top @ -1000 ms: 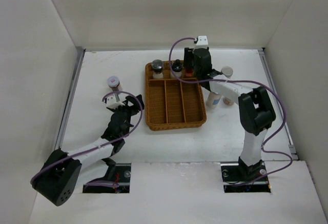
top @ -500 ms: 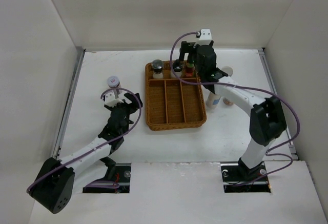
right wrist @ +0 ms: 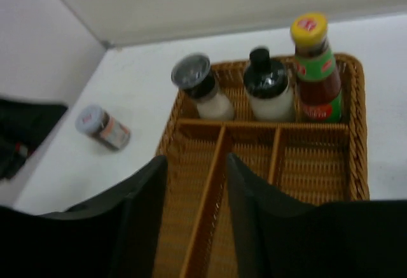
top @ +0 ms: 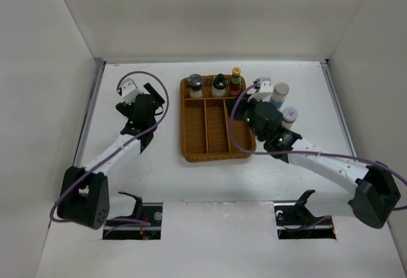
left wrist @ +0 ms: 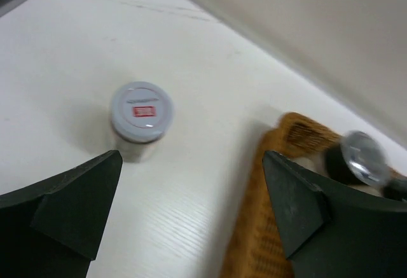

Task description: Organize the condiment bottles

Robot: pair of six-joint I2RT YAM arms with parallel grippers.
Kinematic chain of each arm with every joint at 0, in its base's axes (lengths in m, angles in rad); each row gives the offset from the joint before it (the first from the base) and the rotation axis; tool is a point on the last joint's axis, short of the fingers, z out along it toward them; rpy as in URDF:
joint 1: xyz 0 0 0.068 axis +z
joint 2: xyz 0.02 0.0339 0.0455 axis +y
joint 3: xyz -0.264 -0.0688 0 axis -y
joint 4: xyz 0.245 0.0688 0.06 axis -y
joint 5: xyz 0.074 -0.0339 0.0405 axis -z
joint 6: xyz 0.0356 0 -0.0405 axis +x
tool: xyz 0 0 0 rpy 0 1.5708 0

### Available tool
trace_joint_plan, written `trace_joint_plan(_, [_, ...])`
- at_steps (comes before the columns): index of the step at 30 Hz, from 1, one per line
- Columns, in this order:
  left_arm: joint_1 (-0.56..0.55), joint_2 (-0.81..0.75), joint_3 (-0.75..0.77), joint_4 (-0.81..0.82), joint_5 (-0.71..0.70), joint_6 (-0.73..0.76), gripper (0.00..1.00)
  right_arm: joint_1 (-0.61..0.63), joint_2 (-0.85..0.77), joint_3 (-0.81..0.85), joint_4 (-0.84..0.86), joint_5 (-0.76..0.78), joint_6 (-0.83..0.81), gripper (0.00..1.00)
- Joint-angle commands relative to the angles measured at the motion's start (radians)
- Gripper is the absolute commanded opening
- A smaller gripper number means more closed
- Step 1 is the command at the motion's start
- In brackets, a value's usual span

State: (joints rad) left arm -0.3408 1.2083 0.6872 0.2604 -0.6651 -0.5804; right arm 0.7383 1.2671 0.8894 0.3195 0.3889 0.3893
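I will move my left gripper's open fingers outward and down around the jar's lilac lid (left wrist: 142, 110) next, as the lilac-lidded jar stands upright below and outward of them.
The brown wicker tray (top: 219, 157) holds three condiment bottles in its back compartment: a silver-capped jar (right wrist: 197, 84), a black-capped white bottle (right wrist: 268, 90) and a red sauce bottle with a yellow cap (right wrist: 313, 68). A lilac-lidded jar (left wrist: 141, 111) stands on the table left of the tray, ahead of my left gripper (left wrist: 192, 157), which is open wide and empty. In the top view that gripper (top: 147, 103) hides the jar. My right gripper (right wrist: 196, 158) hovers over the tray's long compartments with its jaws a narrow gap apart and nothing between them.
Right of the tray stand a blue-labelled white-capped cylinder (top: 280, 93) and a lilac-lidded shaker (top: 290, 115), close to my right arm (top: 318, 160). The tray's three long compartments (top: 216, 125) hold nothing. White walls enclose the table on three sides.
My left arm reached forward over the jar and its jaws widened. My right gripper left the red sauce bottle in the tray, drew back toward me and narrowed its jaws.
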Motion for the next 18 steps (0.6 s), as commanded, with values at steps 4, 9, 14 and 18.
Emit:
trace_joint_plan(4, [0.116, 0.204, 0.133, -0.041, 0.051, 0.062, 0.95, 0.086, -0.142, -0.187, 0.056, 0.021, 0.079, 0.5])
trace_joint_plan(9, [0.162, 0.302, 0.213, -0.047, 0.074, 0.093, 0.95, 0.108, -0.201, -0.268, 0.092, 0.002, 0.049, 0.89])
trace_joint_plan(14, [0.194, 0.387, 0.276, -0.05, 0.093, 0.117, 0.93, 0.105, -0.215, -0.294, 0.11, -0.044, 0.046, 0.91])
trace_joint_plan(18, [0.208, 0.427, 0.291, -0.061, 0.113, 0.119, 0.9, 0.095, -0.222, -0.302, 0.112, -0.047, 0.045, 0.92])
